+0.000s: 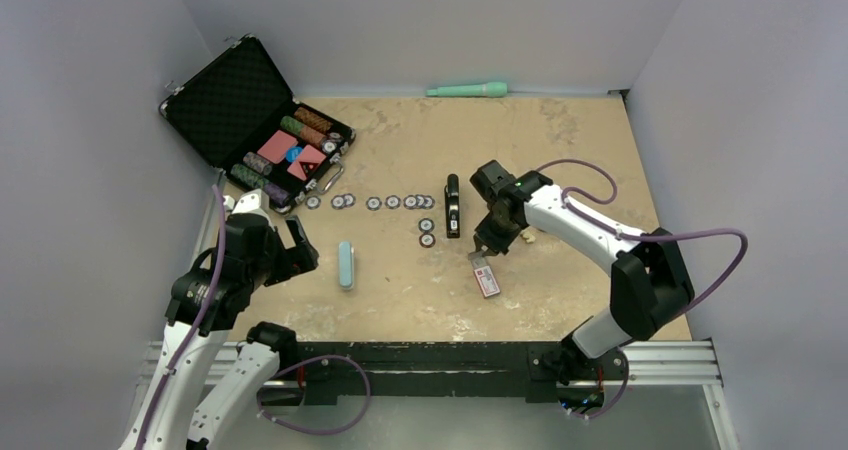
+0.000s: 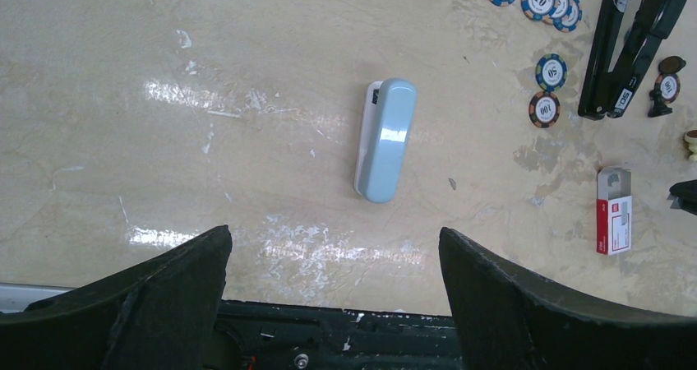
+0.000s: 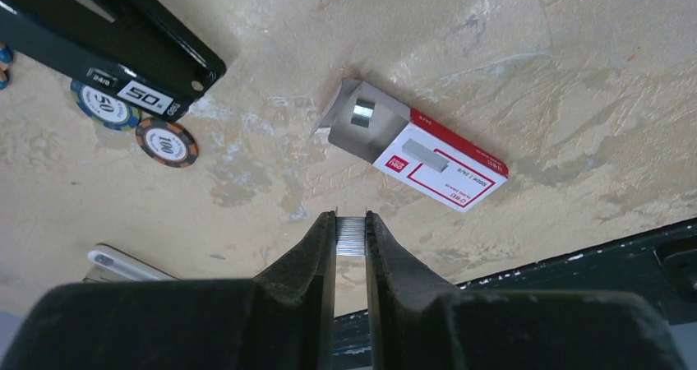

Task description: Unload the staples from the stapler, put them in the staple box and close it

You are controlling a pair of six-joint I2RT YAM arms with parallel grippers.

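My right gripper moves down to the open grey end (image 1: 479, 261) (image 3: 370, 123) of the red-and-white box next and releases the staples inside, since that end lies below my gripper.
The black stapler (image 1: 453, 205) lies open in the middle of the table; it also shows in the left wrist view (image 2: 625, 49) and the right wrist view (image 3: 115, 37). My right gripper (image 3: 351, 222) is shut on the staples (image 3: 351, 236), a short silvery strip held between its fingertips above the table, just right of the stapler and above the red-and-white box (image 1: 487, 277). In the top view the right gripper (image 1: 487, 240) hides the strip. My left gripper (image 2: 333, 247) is open and empty, left of the pale teal bar (image 2: 386, 140).
The red-and-white box (image 3: 419, 156) lies with its flap open. Poker chips (image 1: 392, 202) lie in a row left of the stapler, two more (image 1: 427, 232) beside it. An open black case (image 1: 255, 120) stands at the back left. A teal tube (image 1: 467, 90) lies along the back wall.
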